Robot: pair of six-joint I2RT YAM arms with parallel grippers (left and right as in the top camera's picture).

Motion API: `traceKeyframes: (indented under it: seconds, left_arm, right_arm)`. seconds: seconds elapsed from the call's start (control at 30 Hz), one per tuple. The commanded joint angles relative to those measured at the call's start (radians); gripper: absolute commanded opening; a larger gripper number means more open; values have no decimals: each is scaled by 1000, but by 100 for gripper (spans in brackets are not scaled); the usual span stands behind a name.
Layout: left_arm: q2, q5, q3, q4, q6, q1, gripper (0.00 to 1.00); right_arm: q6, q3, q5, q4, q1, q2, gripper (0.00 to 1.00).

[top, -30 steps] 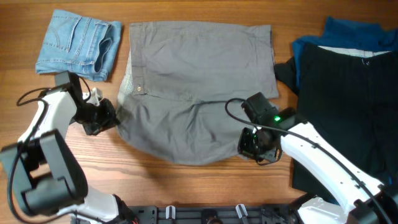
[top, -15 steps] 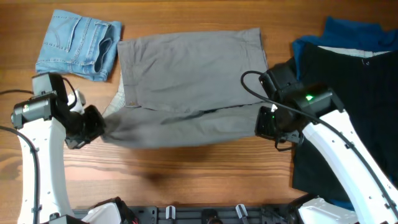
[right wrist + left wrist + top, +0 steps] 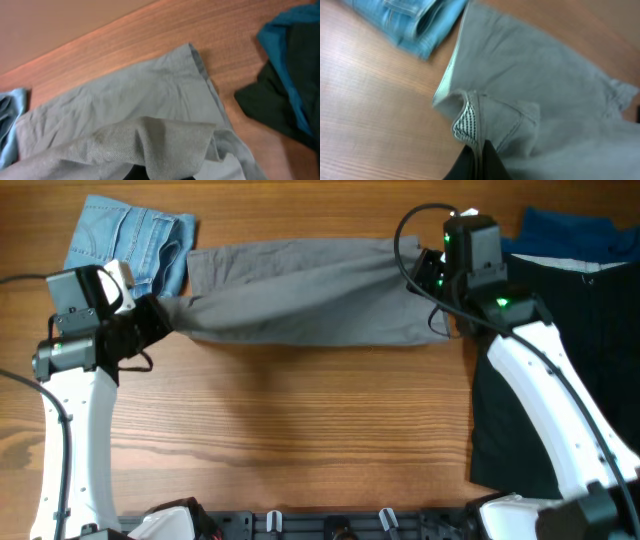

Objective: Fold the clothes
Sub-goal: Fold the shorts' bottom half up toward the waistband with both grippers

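Observation:
The robot's right gripper should next carry the raised fold outward and down toward the lower layer's far corner (image 3: 409, 246) (image 3: 184, 59), which lies uncovered, outward and below, and release the fold.
The grey shorts (image 3: 300, 290) lie across the far part of the table, folded over lengthwise and stretched between both grippers. My left gripper (image 3: 150, 320) is shut on their left end, at the waistband with pale lining (image 3: 470, 120). My right gripper (image 3: 432, 275) is shut on their right end; a fold of grey cloth (image 3: 165, 145) drapes over its fingers. The light-blue denim shorts (image 3: 125, 245) lie folded at the far left, also in the left wrist view (image 3: 415, 20). The black garment (image 3: 560, 360) lies on the right over the royal-blue garment (image 3: 580, 230).
The wooden table (image 3: 300, 440) shows bare in front of the grey shorts. The black and blue garments (image 3: 295, 75) lie just right of the right gripper. The denim shorts touch the grey shorts' far left corner.
Both grippers have carried the near edge of the grey shorts away from me, over the far half. The shorts now lie as a narrow folded band. My right arm moved far back.

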Motion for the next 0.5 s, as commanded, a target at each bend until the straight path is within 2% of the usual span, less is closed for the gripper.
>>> traceKeyframes:
  seconds: [0.0, 0.17, 0.33, 0.37, 0.4, 0.43, 0.47]
  left_arm:
    - [56, -77, 10, 64, 8, -53, 4]
    - [200, -116, 10, 175, 5, -87, 4]
    - [344, -105, 10, 369, -22, -117, 4]
    - [378, -105, 10, 415, -26, -119, 7]
    - [399, -105, 10, 448, -43, -119, 21]
    - [418, -105, 10, 491, -53, -119, 66]
    - [425, -105, 10, 514, -55, -119, 91]
  right_arm:
    - [-10, 19, -16, 67, -16, 103, 5]
    - [-42, 19, -20, 188, -21, 252, 6]
    - [-135, 19, -10, 327, -21, 336, 13]
    - [-134, 19, -11, 354, -22, 348, 16]
    - [-137, 19, -6, 374, -22, 357, 25]
    - [-136, 19, 23, 383, -23, 362, 43]
    - [-137, 19, 31, 380, -27, 362, 49]
